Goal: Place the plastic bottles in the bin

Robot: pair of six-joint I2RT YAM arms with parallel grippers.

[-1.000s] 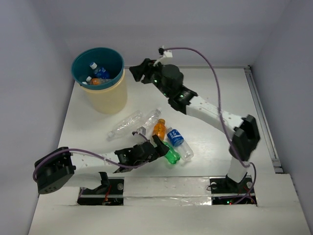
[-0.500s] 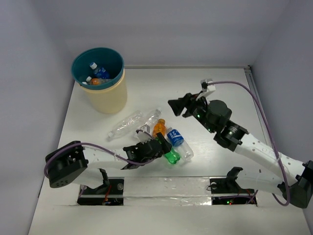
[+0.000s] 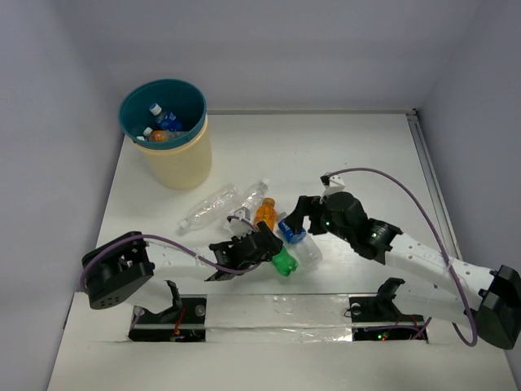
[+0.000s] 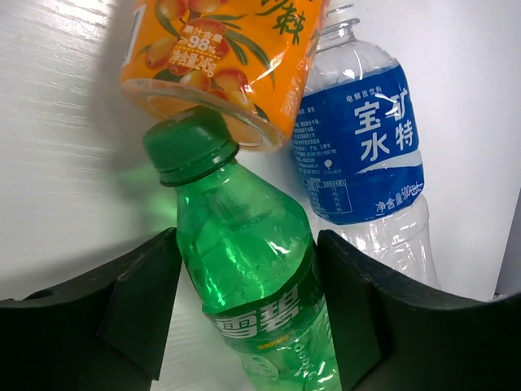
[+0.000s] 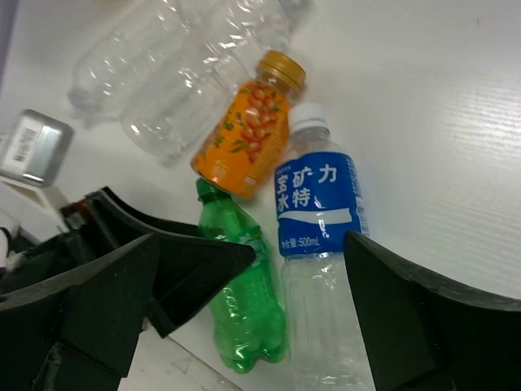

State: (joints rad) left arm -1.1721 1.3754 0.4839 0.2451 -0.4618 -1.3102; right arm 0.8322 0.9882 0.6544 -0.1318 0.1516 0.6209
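Observation:
I will next lower my right gripper to the blue-labelled clear bottle [image 5: 317, 204], fingers astride its label's base-side edge.
The green bottle [image 4: 244, 285] lies on the table, its cap against the base of an orange bottle [image 4: 220, 57]. My left gripper [image 4: 244, 244] is closed against both its sides; it also shows from above [image 3: 273, 251]. A blue-labelled clear bottle [image 5: 317, 204] lies beside the green bottle [image 5: 248, 309]. My right gripper [image 5: 251, 240] is open and empty, hovering just above this cluster [image 3: 301, 218]. Two clear bottles [image 3: 207, 208] [image 3: 252, 195] lie further left. The bin [image 3: 175, 167] stands at the far left with several bottles [image 3: 163, 122] inside.
The left arm's fingers [image 5: 187, 261] lie right under my right gripper's view, so both grippers crowd the same cluster. Grey walls close in the table on the left, back and right. A rail [image 3: 435, 195] runs along the right edge.
My right arm has swung from beside the bin back down over the bottle cluster. My left gripper has slid forward along the green bottle and closed in around it.

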